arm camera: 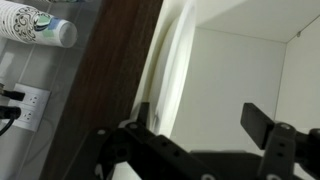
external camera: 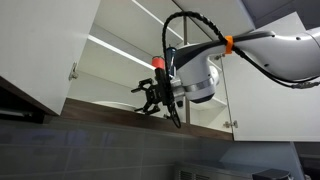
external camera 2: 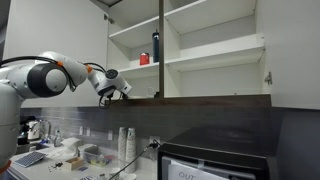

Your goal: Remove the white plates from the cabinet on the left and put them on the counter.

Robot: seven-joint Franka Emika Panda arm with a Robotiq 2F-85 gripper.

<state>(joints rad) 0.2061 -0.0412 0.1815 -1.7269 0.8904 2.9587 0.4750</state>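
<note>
The plate's thin edge (external camera: pixel 138 107) (arm camera: pixel 169 112) should be gripped next. My gripper needs to stay at the cabinet's bottom edge and close its spread fingers on it.
The white cabinet (external camera 2: pixel 210 60) stands open, with its brown wood-grain bottom edge (external camera: pixel 110 112) in front. A white plate (external camera: pixel 124 103) lies on the lowest shelf, and only its rim shows above that edge. My gripper (external camera: pixel 162 104) is open and empty at the bottom edge, just beside the plate. In an exterior view the gripper (external camera 2: pixel 104 96) hangs at the cabinet's lower left corner. In the wrist view both fingers (arm camera: pixel 200 122) are spread before the white cabinet interior (arm camera: pixel 240 80). A pale curved rim (arm camera: pixel 176 70) runs beside the brown edge; it may be the plate.
A small red cup (external camera 2: pixel 144 60) and a dark bottle (external camera 2: pixel 156 45) stand on the middle shelf. The open cabinet door (external camera: pixel 45 45) hangs close by. Below, a stack of paper cups (external camera 2: pixel 126 143), a microwave (external camera 2: pixel 215 162) and clutter sit on the counter.
</note>
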